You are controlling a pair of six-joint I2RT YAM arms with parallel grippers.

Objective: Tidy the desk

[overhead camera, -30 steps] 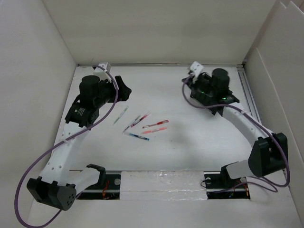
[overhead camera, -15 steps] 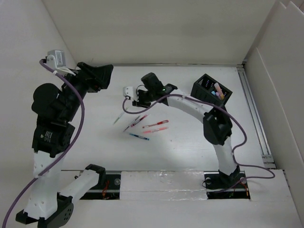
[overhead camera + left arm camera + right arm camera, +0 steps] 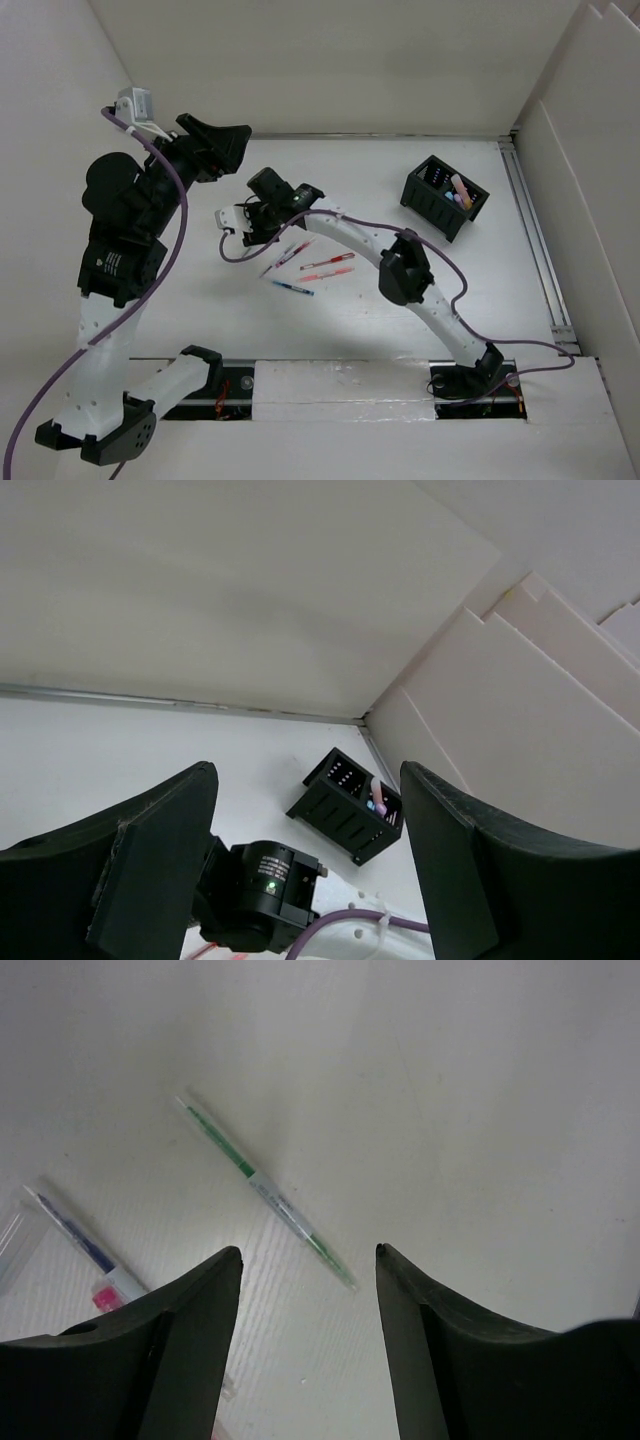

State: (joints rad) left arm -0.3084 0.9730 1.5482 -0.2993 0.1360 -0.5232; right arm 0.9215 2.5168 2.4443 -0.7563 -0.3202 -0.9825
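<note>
I need to bring my right gripper down along the green pen onto its pale middle band (image 3: 281, 1207), because only the near end reaches the gap between my fingers.
The desk (image 3: 380, 320) is a white tabletop with several pens lying loose left of centre: red ones (image 3: 327, 262) and a blue one (image 3: 292, 288). My right gripper (image 3: 262, 205) reaches across to the left and hangs open over a green pen (image 3: 265, 1190). The pen's tip lies just ahead of the gap, and nothing is between the fingers (image 3: 190, 1340). My left gripper (image 3: 232, 140) is raised high at the left, open and empty, and looks down on the right arm's wrist (image 3: 262, 880).
A black slotted organizer (image 3: 445, 197) with a few items in it stands at the back right and also shows in the left wrist view (image 3: 350, 805). White panel walls (image 3: 330, 70) border the desk. A purple-blue pen (image 3: 75, 1240) lies right of the green one.
My right arm swung from over the organizer across to the left, above the green pen, and its jaws opened. My left arm lifted from partway up to high up.
</note>
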